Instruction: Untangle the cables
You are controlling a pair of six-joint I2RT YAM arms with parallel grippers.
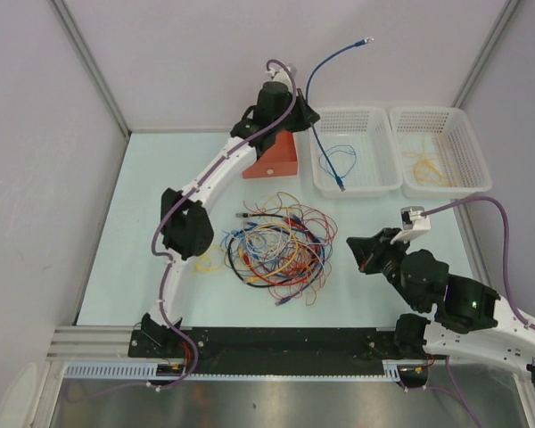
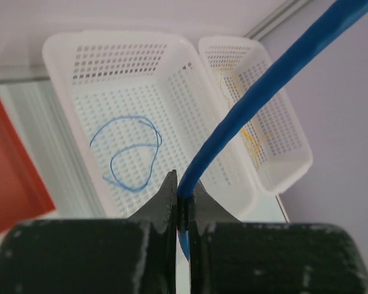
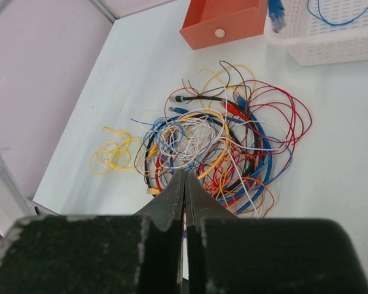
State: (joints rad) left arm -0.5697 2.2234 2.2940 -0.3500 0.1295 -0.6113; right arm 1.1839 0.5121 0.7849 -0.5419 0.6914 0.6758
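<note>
My left gripper lowers the thick blue cable farther over the basket by the orange box next.
A tangle of cables [image 1: 281,245] in red, orange, yellow, blue, white and black lies mid-table; it also shows in the right wrist view [image 3: 221,147]. My left gripper [image 1: 310,118] is raised at the far side, above the baskets, shut [image 2: 183,184] on a thick blue cable [image 2: 264,79]. That cable arcs up [image 1: 325,67] and its other end hangs in the air over the left basket's front rim. My right gripper [image 1: 358,252] is shut and empty [image 3: 185,174], just right of the tangle and above the table.
Two white baskets stand at the back right: the left one [image 1: 357,187] holds a thin blue cable [image 2: 132,153], the right one [image 1: 441,187] yellow-orange cable [image 1: 425,165]. An orange box [image 1: 276,159] stands behind the tangle. A loose yellow cable [image 3: 113,153] lies left of it.
</note>
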